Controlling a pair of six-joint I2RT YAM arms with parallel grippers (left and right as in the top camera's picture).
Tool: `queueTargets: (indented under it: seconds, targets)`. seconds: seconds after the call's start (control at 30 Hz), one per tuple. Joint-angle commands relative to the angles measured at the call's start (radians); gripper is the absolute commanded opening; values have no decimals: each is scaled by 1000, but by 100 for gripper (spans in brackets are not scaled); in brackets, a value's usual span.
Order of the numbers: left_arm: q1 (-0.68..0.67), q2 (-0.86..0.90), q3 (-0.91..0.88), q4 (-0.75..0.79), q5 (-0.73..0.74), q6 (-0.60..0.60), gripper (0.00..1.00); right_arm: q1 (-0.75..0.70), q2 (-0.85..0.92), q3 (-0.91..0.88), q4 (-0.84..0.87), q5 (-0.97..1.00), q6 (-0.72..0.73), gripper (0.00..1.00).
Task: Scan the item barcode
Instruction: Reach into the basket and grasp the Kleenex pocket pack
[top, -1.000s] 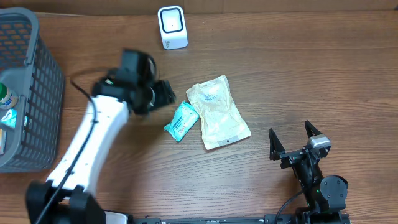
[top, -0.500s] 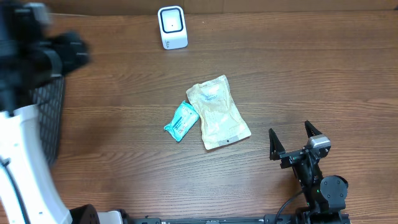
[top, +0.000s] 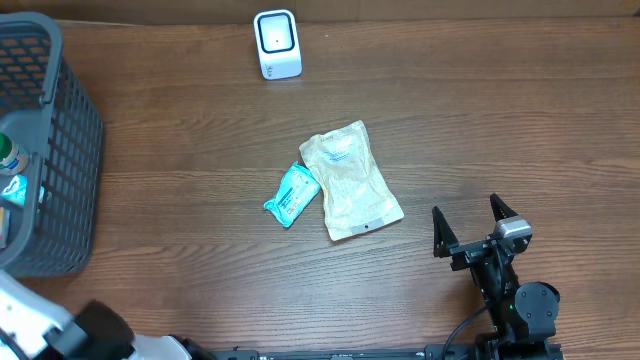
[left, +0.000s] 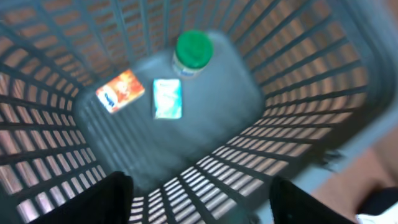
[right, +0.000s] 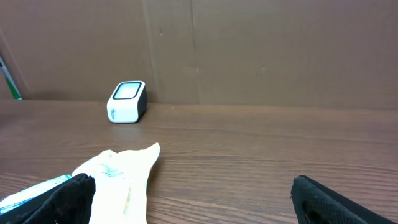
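The bottom of the basket (left: 298, 93) is bare at the pale teal packet's end away from the bottle, which leaves my left gripper's fingers room. My left gripper should move down into the basket, onto that end of the packet.
A white barcode scanner (top: 277, 43) stands at the table's far edge, also seen in the right wrist view (right: 127, 101). In the table's middle lie a cream pouch (top: 350, 180) and, touching its left side, a small teal packet (top: 293, 194). My left gripper (left: 199, 202) hangs open over the grey basket (left: 298, 93), nothing between its fingers (left: 99, 202). On the basket floor sit a green-lidded bottle (left: 191, 51), an orange packet (left: 120, 91) and a pale teal packet (left: 168, 98). My right gripper (top: 468, 222) rests open at the near right, facing the far wall, the pouch (right: 121, 180) off to its left.
The basket (top: 60, 150) fills the table's left edge. Only a bit of my left arm (top: 60, 335) shows at the overhead view's bottom left corner. A brown cardboard wall backs the table behind the scanner.
My left arm has swung away from the teal packet, leftward over the basket, and now mostly sits out of the overhead view. The pouch, the packet and the right arm have not moved.
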Motion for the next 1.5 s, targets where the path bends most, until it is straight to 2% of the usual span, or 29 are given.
queueTargets:
  seconds: [0.0, 0.2, 0.43, 0.73, 1.0, 1.13, 1.47]
  targets:
    - [-3, 86, -12, -16, -74, 24, 61, 4, -10, -11, 4, 0, 3, 100]
    - [0, 231, -12, -25, -207, 43, 58, 4, -10, -11, 4, 0, 3, 100]
    - [-12, 403, -12, 27, -198, 89, 72, 4, -10, -11, 4, 0, 3, 100]
    - [-26, 575, -12, 74, -206, 88, 69, 4, -10, -11, 4, 0, 3, 99]
    - [-61, 608, -28, 115, -219, 87, 67, 4, -10, -11, 4, 0, 3, 100]
    - [-74, 608, -75, 138, -300, 33, 66, 4, -10, -11, 4, 0, 3, 100]
    - [-74, 608, -203, 265, -327, 27, 64, 4, -10, -11, 4, 0, 3, 100]
